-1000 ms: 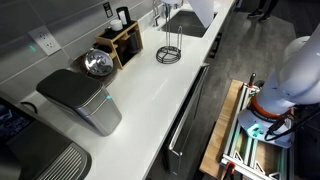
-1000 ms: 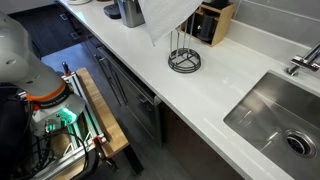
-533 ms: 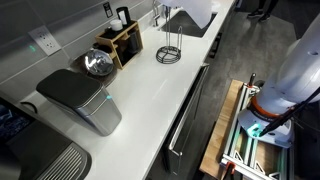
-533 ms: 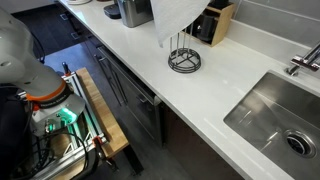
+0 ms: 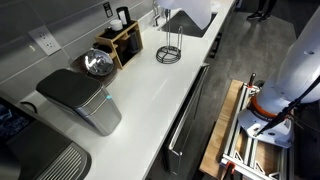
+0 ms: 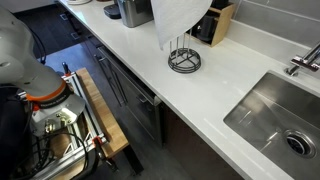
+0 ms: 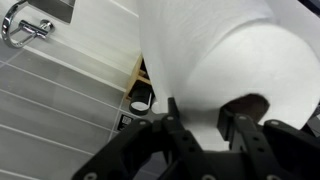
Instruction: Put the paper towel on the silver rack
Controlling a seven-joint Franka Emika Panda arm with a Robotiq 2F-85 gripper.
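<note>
My gripper will move down to put the paper towel over the upright wires of the silver rack (image 6: 183, 58) and let go of it, because the rack is below my gripper.
The paper towel (image 7: 215, 55) is a thick white roll that fills most of the wrist view. My gripper (image 7: 205, 118) is shut on it, one finger on the outside and one in its dark core hole. In both exterior views the roll (image 6: 178, 18) (image 5: 192, 10) hangs in the air just above the silver rack (image 6: 183, 58) (image 5: 169, 48). The rack is a thin wire stand with a round ring base, standing on the white counter (image 6: 230, 85) next to the sink (image 6: 280, 118). The gripper itself is out of frame above the exterior views.
A wooden organizer (image 5: 122, 40) stands behind the rack by the wall. A round metal object (image 5: 97, 64) and a grey bin (image 5: 82, 98) stand further along the counter. A faucet (image 6: 303, 58) rises by the sink. Dark cabinets (image 6: 130, 95) run below.
The roll has shifted a little, from tilted and wide to more upright over the rack's post. In the last half second it has hardly moved.
</note>
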